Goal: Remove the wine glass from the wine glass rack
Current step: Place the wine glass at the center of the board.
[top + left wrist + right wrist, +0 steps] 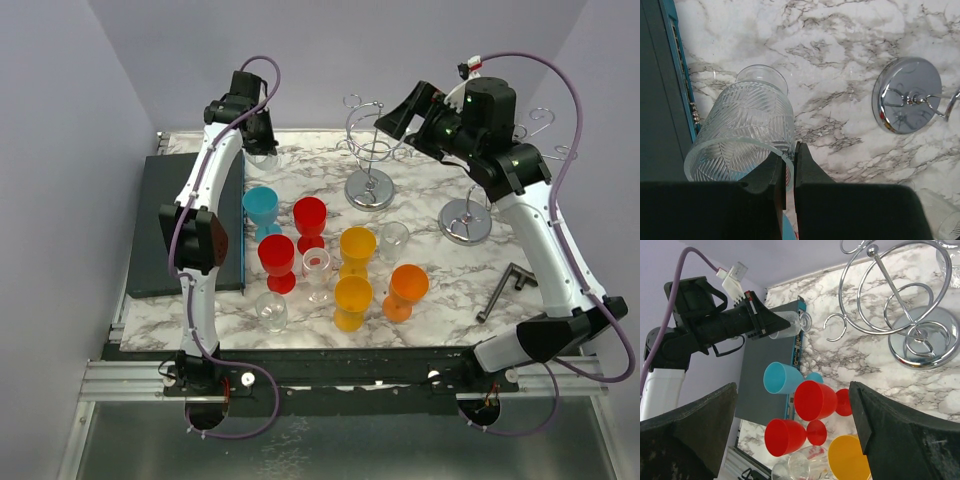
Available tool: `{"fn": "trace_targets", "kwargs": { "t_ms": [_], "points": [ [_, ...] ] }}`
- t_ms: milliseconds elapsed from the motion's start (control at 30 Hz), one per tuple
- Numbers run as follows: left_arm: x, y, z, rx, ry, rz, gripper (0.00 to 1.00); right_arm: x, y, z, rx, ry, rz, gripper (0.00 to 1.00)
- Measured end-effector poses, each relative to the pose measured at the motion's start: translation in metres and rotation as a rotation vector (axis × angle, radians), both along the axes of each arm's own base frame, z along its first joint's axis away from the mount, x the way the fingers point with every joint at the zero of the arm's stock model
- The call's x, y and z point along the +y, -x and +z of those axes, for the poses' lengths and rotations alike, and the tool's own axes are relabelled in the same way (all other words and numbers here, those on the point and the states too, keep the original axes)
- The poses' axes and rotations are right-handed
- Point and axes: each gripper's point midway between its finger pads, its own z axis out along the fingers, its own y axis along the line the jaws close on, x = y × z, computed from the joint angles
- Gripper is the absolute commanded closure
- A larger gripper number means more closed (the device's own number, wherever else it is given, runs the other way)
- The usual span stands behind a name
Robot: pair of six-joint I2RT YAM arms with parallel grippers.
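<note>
The left gripper needs to lower the wine glass (262, 157) onto the marble beyond the blue goblet next, beside the dark board, because that spot is empty.
My left gripper (786, 167) is shut on the rim of a clear, ribbed wine glass (747, 130). One finger is inside the bowl and one outside. From above, that wine glass (262, 157) hangs under the left gripper (260, 135) at the back left, apart from the chrome wine glass rack (368, 150). The right wrist view shows the same wine glass (788, 325), well left of the rack (890, 295). My right gripper (398, 120) is open beside the rack's top with nothing between its fingers (905, 440).
Blue (261, 205), red (310, 218), yellow (358, 245) and orange (407, 287) goblets and a few clear glasses (318, 268) crowd the middle front. A second chrome rack (466, 220) stands at the right. A dark board (185, 225) lies left and a black tool (505, 288) lies right.
</note>
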Motion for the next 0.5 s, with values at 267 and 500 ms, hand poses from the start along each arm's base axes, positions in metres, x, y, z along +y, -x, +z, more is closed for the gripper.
{"fn": "trace_targets", "kwargs": {
  "t_ms": [267,500],
  "points": [
    [0.000,-0.003,-0.037,0.081,-0.047,-0.016,1.00,-0.001,-0.007,-0.020,0.047,0.042,-0.013,0.00],
    [0.003,-0.003,-0.062,0.132,-0.085,-0.020,1.00,-0.003,-0.011,-0.033,0.082,0.069,-0.026,0.00]
  ]
}}
